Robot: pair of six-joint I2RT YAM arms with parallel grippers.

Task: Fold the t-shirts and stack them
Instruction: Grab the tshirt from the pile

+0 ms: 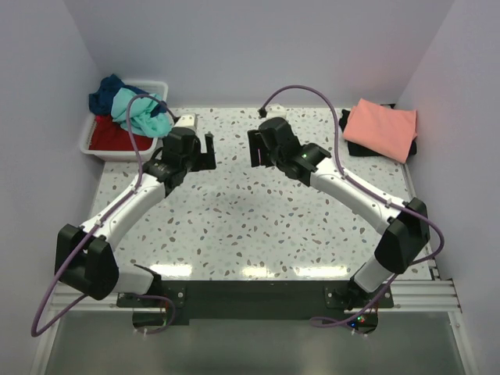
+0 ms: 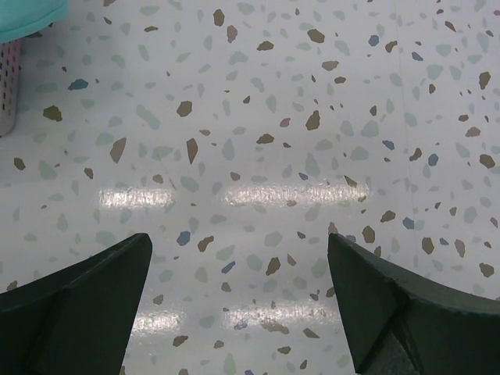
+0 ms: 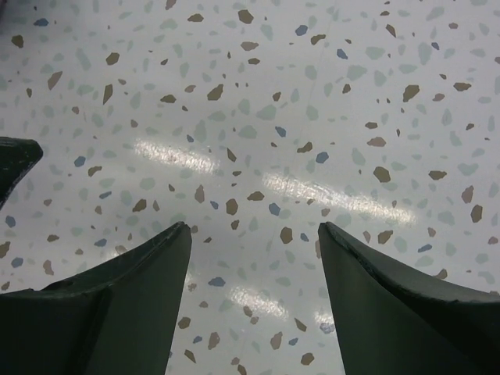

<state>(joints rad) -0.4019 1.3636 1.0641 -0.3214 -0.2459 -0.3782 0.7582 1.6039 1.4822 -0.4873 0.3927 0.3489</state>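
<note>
The turquoise-teal t-shirt (image 1: 144, 115) (image 2: 28, 15) is on top in the tub. My left gripper will next move outward and to the left in the top view, then down onto it.
The turquoise-teal t-shirt (image 1: 146, 116) lies crumpled on top of the white tub (image 1: 92, 148) at the back left, over a red t-shirt (image 1: 113, 137) and a navy blue one (image 1: 106, 92). Its edge shows at the top left of the left wrist view (image 2: 27, 14). A folded salmon-pink t-shirt (image 1: 380, 127) lies on a black one (image 1: 348, 133) at the back right. My left gripper (image 1: 205, 152) is open and empty over the bare table, just right of the tub. My right gripper (image 1: 258, 148) is open and empty near the table's middle back.
The speckled terrazzo table (image 1: 250, 219) is walled on three sides. The tub's ribbed side (image 2: 8, 86) shows at the left edge of the left wrist view. The two grippers face each other with a small gap between them.
</note>
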